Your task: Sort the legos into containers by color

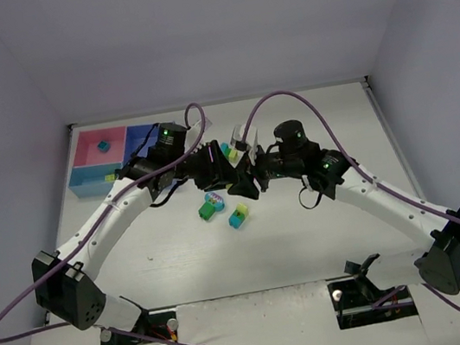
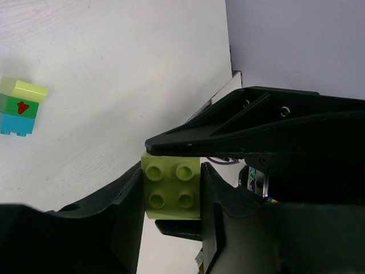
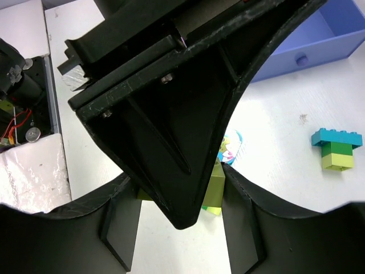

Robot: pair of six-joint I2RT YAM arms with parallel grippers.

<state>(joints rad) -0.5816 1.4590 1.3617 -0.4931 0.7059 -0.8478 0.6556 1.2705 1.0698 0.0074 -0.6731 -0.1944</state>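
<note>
A yellow-green lego is already there, so I will next move the lego in my left gripper to the left in the top view, over the light-blue tray, and let go.
Both grippers meet over the table's middle. My left gripper is shut on a yellow-green lego, studs facing the camera, both fingers touching its sides. My right gripper stands around the same lego, which spans its jaws behind the left gripper's finger. Loose lego stacks lie below: a green and cyan one and a cyan and yellow-green one. The containers stand at the back left: a pink tray holding a teal lego, a light-blue tray and a medium-blue tray.
A three-colour stack lies left in the left wrist view. Another stack and the blue tray's wall show in the right wrist view. Purple cables arch over both arms. A small lego lies behind the grippers.
</note>
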